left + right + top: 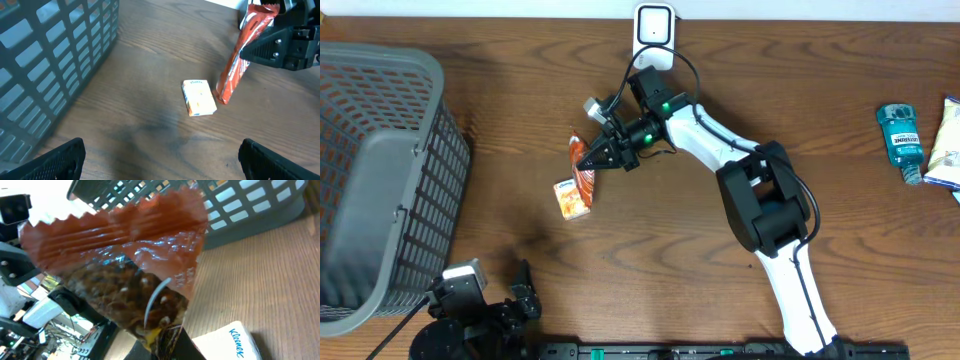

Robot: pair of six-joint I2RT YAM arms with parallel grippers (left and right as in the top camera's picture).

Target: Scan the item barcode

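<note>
The right gripper next tilts and lowers back, releasing the packet (pixel 582 165) on bare wood (pixel 603 231) beside the Kleenex pack, since that is below it, toward my base.
The item, an orange-red snack packet (pixel 582 165), hangs tilted over the table with its lower end close to the wood. My right gripper (pixel 607 152) is shut on its upper part. In the right wrist view the packet (pixel 125 265) fills the frame, crimped edge up, and its lower end sits between the dark jaws of the right gripper (pixel 167 340). No barcode shows in any view. A white scanner (pixel 653 30) stands at the table's far edge, behind the right arm. My left gripper (pixel 162 162) is open over bare wood near the front edge, well short of the packet (pixel 245 55).
A small Kleenex tissue pack (pixel 571 197) lies flat just in front of the packet. A grey slatted basket (pixel 370 170) takes up the left side. A blue mouthwash bottle (pixel 900 135) and a snack bag (pixel 945 140) lie at the far right.
</note>
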